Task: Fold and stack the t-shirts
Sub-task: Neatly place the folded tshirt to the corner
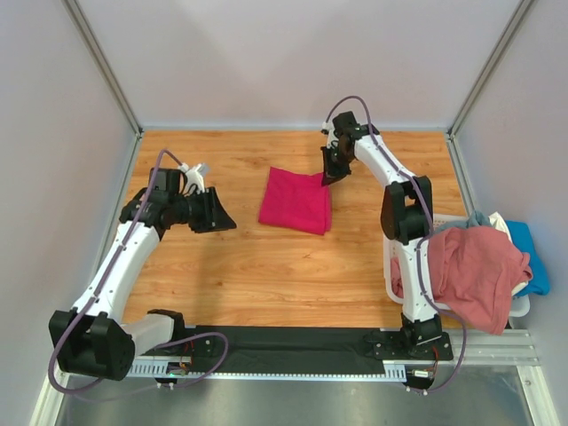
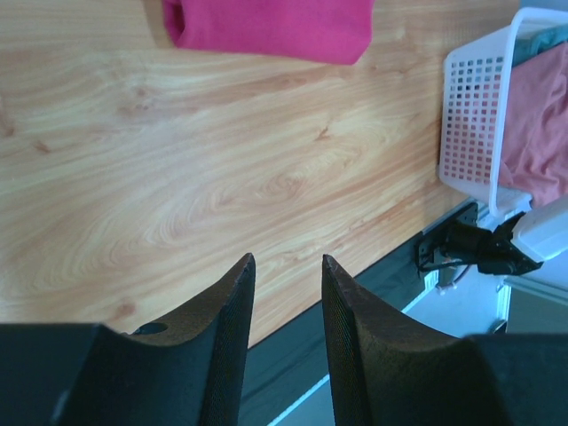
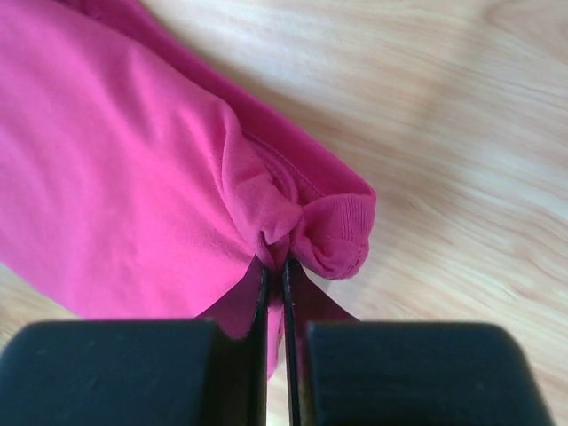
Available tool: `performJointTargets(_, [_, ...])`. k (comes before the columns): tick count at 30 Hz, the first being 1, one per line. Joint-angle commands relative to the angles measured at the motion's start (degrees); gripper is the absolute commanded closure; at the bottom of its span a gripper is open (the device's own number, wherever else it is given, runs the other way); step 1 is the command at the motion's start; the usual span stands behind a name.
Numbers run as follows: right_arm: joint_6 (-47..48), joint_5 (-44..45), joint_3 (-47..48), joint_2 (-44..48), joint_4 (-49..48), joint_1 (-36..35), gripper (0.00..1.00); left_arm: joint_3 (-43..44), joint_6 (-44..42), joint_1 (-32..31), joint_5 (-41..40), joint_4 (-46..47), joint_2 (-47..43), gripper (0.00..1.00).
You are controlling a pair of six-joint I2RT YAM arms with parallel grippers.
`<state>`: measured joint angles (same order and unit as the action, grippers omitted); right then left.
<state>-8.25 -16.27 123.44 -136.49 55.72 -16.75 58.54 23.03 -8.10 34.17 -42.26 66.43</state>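
Note:
Next, my right gripper pulls the shirt to the right in the top view. It lets go at the table's far corner beyond the basket, as that wood is bare.
A folded magenta-red t-shirt (image 1: 295, 201) lies on the wooden table, a little behind its middle. My right gripper (image 1: 330, 176) is shut on the shirt's far right corner; in the right wrist view the cloth (image 3: 160, 169) bunches between the closed fingers of that gripper (image 3: 276, 266). My left gripper (image 1: 222, 213) is open and empty, high over the table to the left of the shirt. In the left wrist view the gripper (image 2: 287, 262) points across bare wood, with the shirt (image 2: 266, 27) at the top edge. A dusty pink shirt (image 1: 475, 271), a blue one (image 1: 532, 257) and a whitish one (image 1: 484, 220) lie in the basket.
A white plastic lattice basket (image 1: 391, 271) stands at the table's right front edge, also in the left wrist view (image 2: 475, 124). A black strip (image 1: 293, 342) runs along the near edge. Grey walls close in the table on three sides.

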Motion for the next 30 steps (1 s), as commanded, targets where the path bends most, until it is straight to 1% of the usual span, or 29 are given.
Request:
performJointTargets(1, [9.8,4.0,5.0,3.5,13.0,4.5,1.0,-2.6,-0.2,0.2,2.2,-0.8,-3.3,0.56])
performJointTargets(4, [14.6,4.8,6.5,3.5,16.8,9.1,1.0,-5.8,0.3,0.2,2.5,-1.2,-5.3,0.56])
performJointTargets(5, [15.5,6.3,7.1,3.5,17.2,10.2,1.0,-7.4,0.5,0.2,2.5,-1.2,-5.8,0.57])
performJointTargets(6, [17.5,6.9,7.4,3.5,17.5,12.5,1.0,-8.3,0.6,0.2,2.1,-1.3,-6.8,0.57])
performJointTargets(9, [21.0,9.6,9.2,2.6,16.5,16.2,1.0,-11.4,1.3,0.2,1.9,-0.6,-8.2,0.57])
performJointTargets(11, [22.5,12.2,12.1,0.6,14.8,19.5,1.0,-12.9,1.8,0.2,1.2,0.4,-8.3,0.57])
performJointTargets(13, [24.2,14.1,15.1,-2.2,12.7,21.0,1.0,-13.1,2.4,0.2,0.3,1.7,-7.5,0.57])
performJointTargets(15, [24.9,18.0,18.7,-3.8,10.4,22.8,1.0,-12.6,3.0,0.2,0.3,2.7,-5.9,0.57])
performJointTargets(18, [27.6,20.3,20.4,-5.9,4.2,24.4,1.0,-10.6,3.0,0.1,-0.1,3.1,-3.0,0.58])
performJointTargets(19, [28.3,21.0,20.3,-6.2,0.2,24.6,1.0,-9.7,3.0,0.2,-0.2,3.2,-2.3,0.58])
performJointTargets(22, [28.0,22.0,21.0,-7.3,-6.4,25.7,1.0,-8.4,3.2,0.2,-0.4,3.6,0.8,0.58])
performJointTargets(25, [26.7,23.8,23.2,-9.2,-10.3,26.8,1.0,-7.7,3.8,0.2,-0.4,4.5,3.3,0.58])
performJointTargets(29, [22.2,25.1,23.9,-10.4,-14.9,28.8,1.0,-6.9,4.8,-0.1,-0.7,5.6,6.2,0.58])
performJointTargets(30, [19.9,25.1,24.0,-10.7,-16.5,29.2,1.0,-6.5,5.1,-0.2,-0.7,6.1,7.6,0.58])
